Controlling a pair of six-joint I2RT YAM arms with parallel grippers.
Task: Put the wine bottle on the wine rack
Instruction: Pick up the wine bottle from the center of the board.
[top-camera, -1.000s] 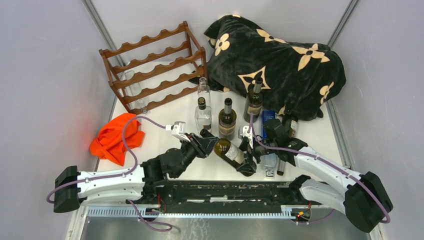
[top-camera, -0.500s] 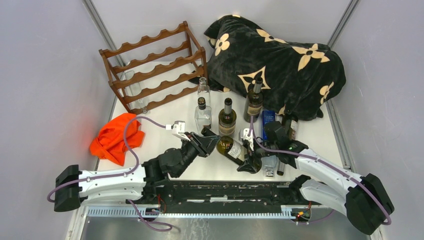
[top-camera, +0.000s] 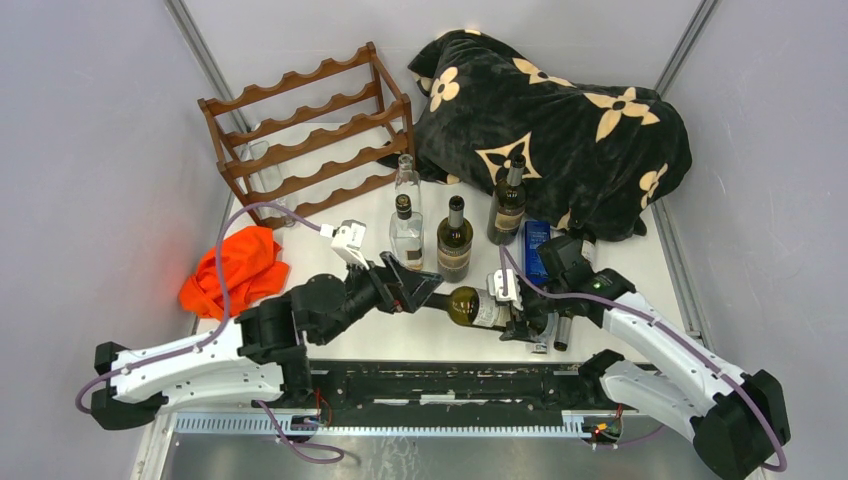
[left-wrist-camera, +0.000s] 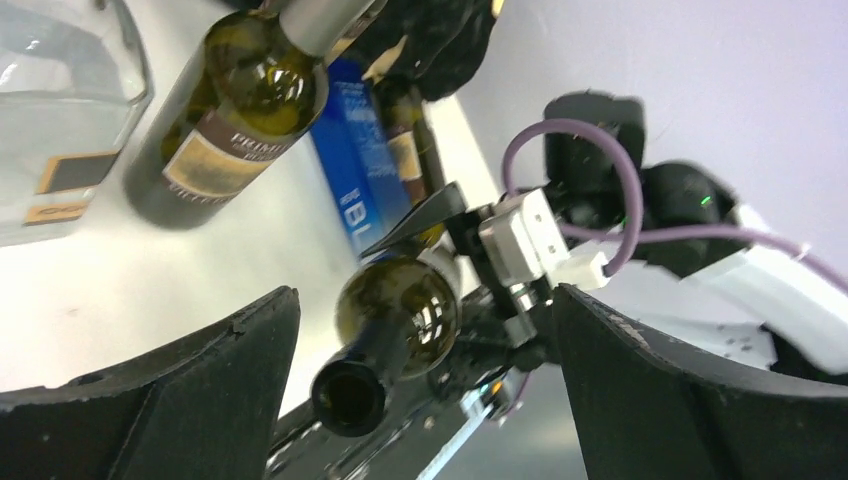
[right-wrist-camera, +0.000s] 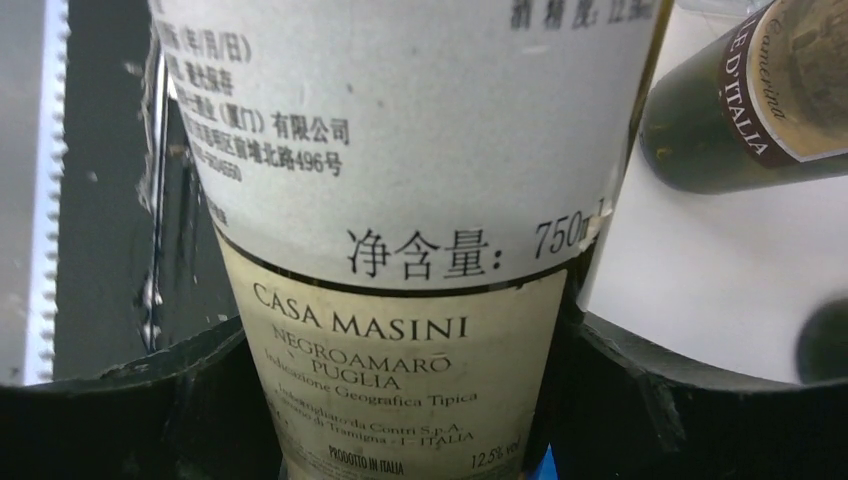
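Note:
The bottle's neck (top-camera: 437, 300) (left-wrist-camera: 377, 352) lies to the right of my left gripper in the top view, so I will move that way around it, since the bottle's body is already held.
A dark green wine bottle (top-camera: 470, 305) with a cream label (right-wrist-camera: 400, 200) lies nearly level at the table's near middle, neck pointing left. My right gripper (top-camera: 520, 315) is shut on its body, and both fingers press the label sides in the right wrist view (right-wrist-camera: 405, 340). My left gripper (top-camera: 415, 290) stands open, its fingers (left-wrist-camera: 200, 380) wide apart on either side of the bottle's neck and mouth (left-wrist-camera: 350, 395) without touching. The wine rack (top-camera: 310, 135), dark reddish-brown with wavy rails, stands at the back left, far from both grippers.
Two dark bottles (top-camera: 455, 240) (top-camera: 508, 205) and two clear ones (top-camera: 406, 230) stand just behind the held bottle. A blue box (top-camera: 536, 245) is beside them. A black flowered blanket (top-camera: 550, 120) fills the back right. An orange cloth (top-camera: 235, 275) lies left. A clear bottle (top-camera: 262, 170) rests in the rack.
My right gripper closed on the bottle's body, then my left gripper let go of the neck and opened wide. The bottle swung from tilted to nearly level.

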